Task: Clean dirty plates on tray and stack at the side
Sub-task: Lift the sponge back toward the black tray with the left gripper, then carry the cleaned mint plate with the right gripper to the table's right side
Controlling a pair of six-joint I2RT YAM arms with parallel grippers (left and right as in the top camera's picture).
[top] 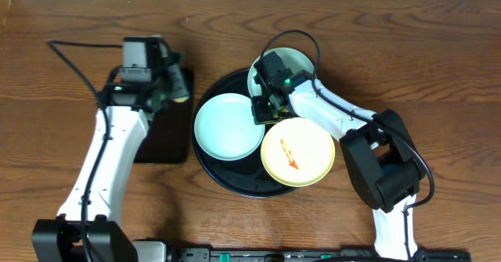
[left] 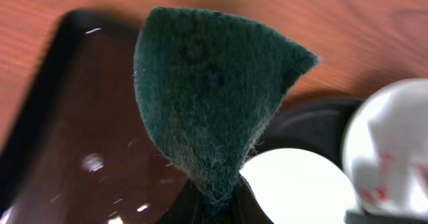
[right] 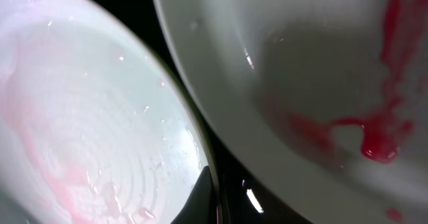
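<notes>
The table beside the round tray is bare, so the right gripper will rise, carry the light blue plate (top: 227,127) to the right in the overhead view, lower it and let it go.
The round black tray (top: 235,180) holds three plates: a light blue plate (top: 227,127) at left, a pale yellow plate (top: 301,148) with a red-orange smear at front right, and a mint plate (top: 297,59) at the back, partly under my right arm. My right gripper (top: 264,109) is low between the plates. In the right wrist view both dark fingers pinch the rim of the pale bluish plate (right: 87,117), which has faint pink traces, beside a plate with a red smear (right: 321,83). My left gripper (top: 177,84) is shut on a green scouring pad (left: 214,97).
A smaller rectangular black tray (top: 160,137) lies left of the round tray, under my left gripper; it also shows in the left wrist view (left: 73,130). Bare wooden table (top: 438,66) surrounds both trays. The right arm's base (top: 383,168) stands right of the round tray.
</notes>
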